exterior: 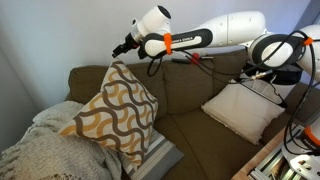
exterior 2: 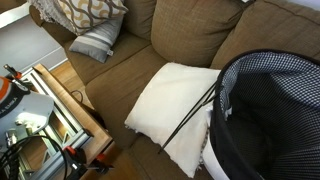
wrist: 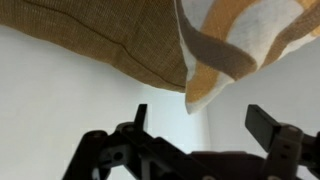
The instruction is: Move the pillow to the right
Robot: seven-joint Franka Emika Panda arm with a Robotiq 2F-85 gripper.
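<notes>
The pillow's top corner point(exterior: 117, 65) point(wrist: 202, 92) points up below my gripper and is still beyond its open fingers. I will lower the gripper until the fingers are on both sides of that corner, and then close them.
The pillow point(exterior: 115, 110), mustard-tan and cream with a wavy lattice, stands tilted on the brown sofa point(exterior: 190, 90) at its left end, with one corner pointing up. It also shows in an exterior view point(exterior 2: 85, 12) at the top left. My gripper point(exterior: 122, 47) is just above and beside that top corner. In the wrist view the gripper point(wrist: 200, 112) is open, and the pillow's corner point(wrist: 230, 40) hangs just beyond the gap between the fingers, not clamped.
A grey striped pillow point(exterior: 160, 155) point(exterior 2: 95, 42) lies under the patterned one. An off-white pillow point(exterior: 240, 108) point(exterior 2: 175, 100) lies on the sofa seat further along. A grey blanket point(exterior: 40, 140) covers the armrest. Cables and equipment point(exterior: 285, 70) stand at the sofa's other end.
</notes>
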